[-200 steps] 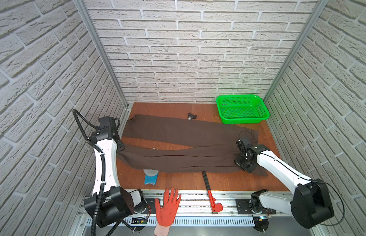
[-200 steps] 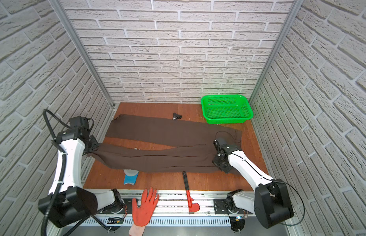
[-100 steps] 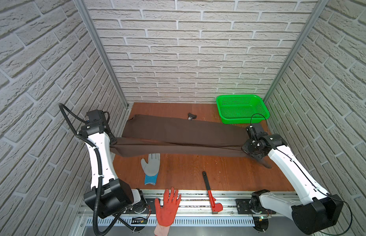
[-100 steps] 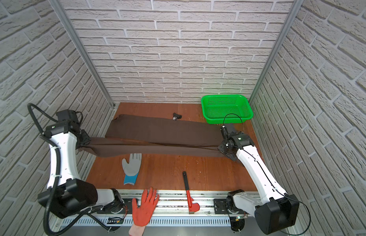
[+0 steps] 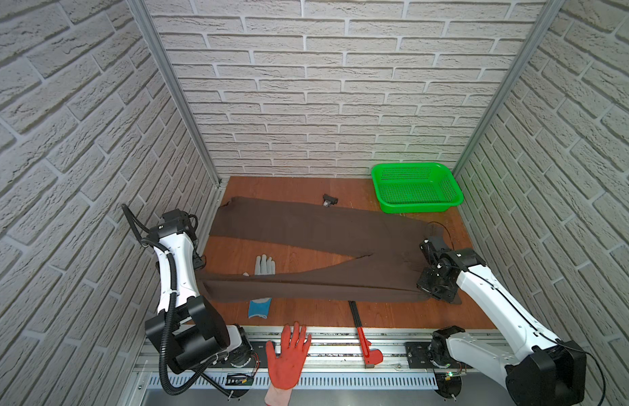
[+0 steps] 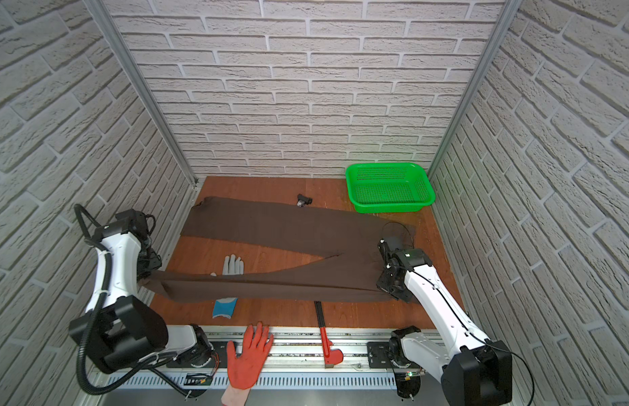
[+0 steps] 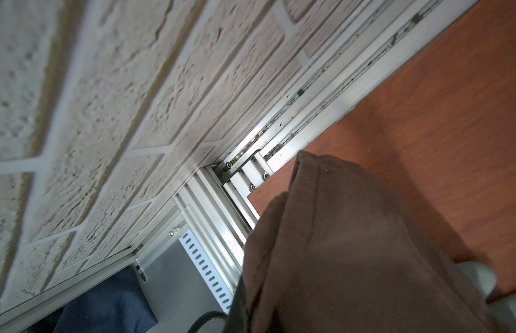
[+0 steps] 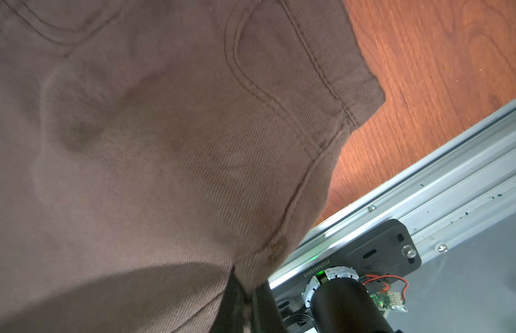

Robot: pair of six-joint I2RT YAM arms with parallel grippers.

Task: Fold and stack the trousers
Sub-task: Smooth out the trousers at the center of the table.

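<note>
The near leg hangs stretched above the tabletop, so my left gripper should lower the hem end onto the wood by the table's near corner and let go.
The dark brown trousers [image 5: 306,225] lie across the table [image 5: 393,316] in both top views. Their far leg [image 6: 270,225] rests flat near the back. The near leg [image 5: 323,284] is stretched taut just above the wood between my two grippers. My left gripper [image 5: 201,276] is shut on the hem end, mostly hidden behind its own arm. In the left wrist view the cloth [image 7: 352,245] covers the jaws. My right gripper [image 5: 422,289] is shut on the side seam below the pocket. Its dark fingers [image 8: 235,302] pinch the stitched side-seam cloth [image 8: 193,144].
A grey glove [image 5: 264,265] with a blue cuff [image 5: 259,307] lies under the stretched leg. An orange-red glove [image 5: 286,355] rests on the front rail. A red-headed tool [image 5: 363,332] lies at the front, a green basket [image 5: 416,188] at back right, and a small black part [image 5: 329,201] beside the far leg.
Half a second ago both grippers held the near leg higher and farther back. They have come forward and down, and the leg again spans the grey glove.
</note>
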